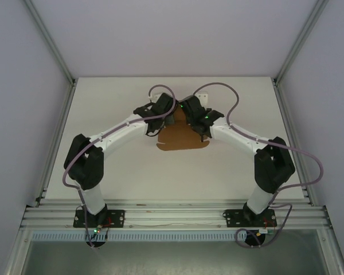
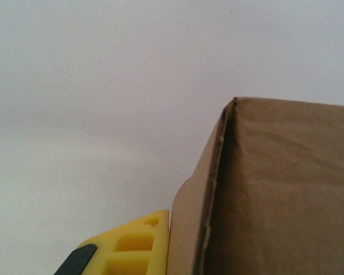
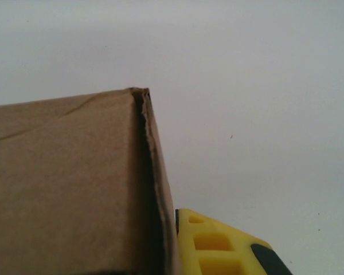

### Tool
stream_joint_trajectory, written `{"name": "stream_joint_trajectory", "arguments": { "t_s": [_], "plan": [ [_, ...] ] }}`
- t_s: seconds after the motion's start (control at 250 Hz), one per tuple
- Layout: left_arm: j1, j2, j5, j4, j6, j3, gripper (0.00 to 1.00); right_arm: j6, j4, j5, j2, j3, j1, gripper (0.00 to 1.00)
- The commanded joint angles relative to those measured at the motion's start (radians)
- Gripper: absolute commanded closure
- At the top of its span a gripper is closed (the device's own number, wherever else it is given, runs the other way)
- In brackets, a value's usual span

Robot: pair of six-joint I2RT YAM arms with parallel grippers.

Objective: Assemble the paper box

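My left gripper is to turn the box (image 1: pixel 180 140) next, pull it back onto the bare near tabletop and let go of the box's side, as the flat panel points toward my base.
The paper box (image 1: pixel 180 140) is brown cardboard lying partly flat in the middle of the white table, with raised panels at its far side between the two wrists. My left gripper (image 1: pixel 165 112) and right gripper (image 1: pixel 193 116) meet there, side by side. In the left wrist view a folded brown wall (image 2: pixel 275 189) fills the right side, and one yellow finger (image 2: pixel 139 243) presses flat against its outer face. My left gripper (image 2: pixel 175 235) is shut on that wall. The right wrist view mirrors this: wall (image 3: pixel 69 183), yellow finger (image 3: pixel 218 246), right gripper (image 3: pixel 175 235) shut on it. Each inner finger is hidden.
The white table (image 1: pixel 114 177) lies bare around the cardboard. Aluminium frame posts (image 1: pixel 57 132) and grey side walls close in the left and right edges. Both arm bases are bolted to the rail (image 1: pixel 172 217) at the near edge.
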Motion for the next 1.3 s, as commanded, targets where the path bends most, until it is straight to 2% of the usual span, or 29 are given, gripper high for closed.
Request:
{"name": "stream_joint_trajectory", "arguments": {
  "t_s": [0.0,0.032,0.088,0.12,0.224,0.268,0.292,0.304,0.432,0.56,0.664,0.795,0.931,1.015,1.135,1.295],
  "plan": [
    [0.041,0.01,-0.22,-0.192,0.016,0.022,1.0,0.086,-0.151,0.244,0.019,0.052,-0.053,0.92],
    [0.034,0.005,-0.216,-0.173,0.051,0.023,1.0,0.05,-0.14,0.192,0.013,0.059,-0.053,0.84],
    [0.029,-0.006,-0.179,-0.123,0.129,0.022,1.0,0.003,-0.109,0.076,-0.009,0.055,-0.053,0.78],
    [0.028,-0.014,-0.147,-0.087,0.184,0.013,1.0,-0.026,-0.083,-0.001,-0.031,0.045,-0.053,0.7],
    [0.034,-0.03,-0.086,-0.013,0.315,0.002,1.0,-0.06,-0.003,-0.23,-0.136,-0.017,-0.054,0.34],
    [0.039,-0.035,-0.048,-0.007,0.38,0.007,1.0,-0.06,0.017,-0.29,-0.194,-0.045,-0.056,0.17],
    [0.042,-0.04,-0.03,-0.004,0.414,0.008,1.0,-0.058,0.026,-0.314,-0.227,-0.062,-0.055,0.03],
    [0.045,-0.043,-0.019,0.001,0.431,0.005,1.0,-0.058,0.031,-0.323,-0.246,-0.071,-0.056,0.0],
    [0.081,-0.07,0.094,-0.003,0.661,0.008,1.0,0.003,0.046,-0.395,-0.456,-0.182,-0.068,0.0],
    [0.092,-0.068,0.317,-0.167,1.003,0.061,1.0,0.056,0.068,-0.433,-0.682,-0.333,-0.103,0.0],
    [0.061,-0.052,0.44,-0.337,1.223,0.098,1.0,0.073,-0.054,-0.408,-0.792,-0.38,-0.158,0.0],
    [-0.03,0.032,0.343,-0.462,1.324,0.162,1.0,0.078,-0.186,-0.392,-0.827,-0.409,-0.21,0.0],
    [-0.089,0.164,0.208,-0.513,1.335,0.234,1.0,0.093,-0.231,-0.416,-0.816,-0.436,-0.231,0.0],
    [-0.105,0.245,0.127,-0.497,1.316,0.272,1.0,0.096,-0.236,-0.413,-0.812,-0.45,-0.239,0.0],
    [-0.137,0.363,0.09,-0.514,1.291,0.352,1.0,0.106,-0.238,-0.409,-0.811,-0.464,-0.254,0.0],
    [-0.176,0.475,-0.041,-0.453,1.32,0.37,1.0,0.109,-0.242,-0.419,-0.815,-0.472,-0.274,0.0]
  ]
}}
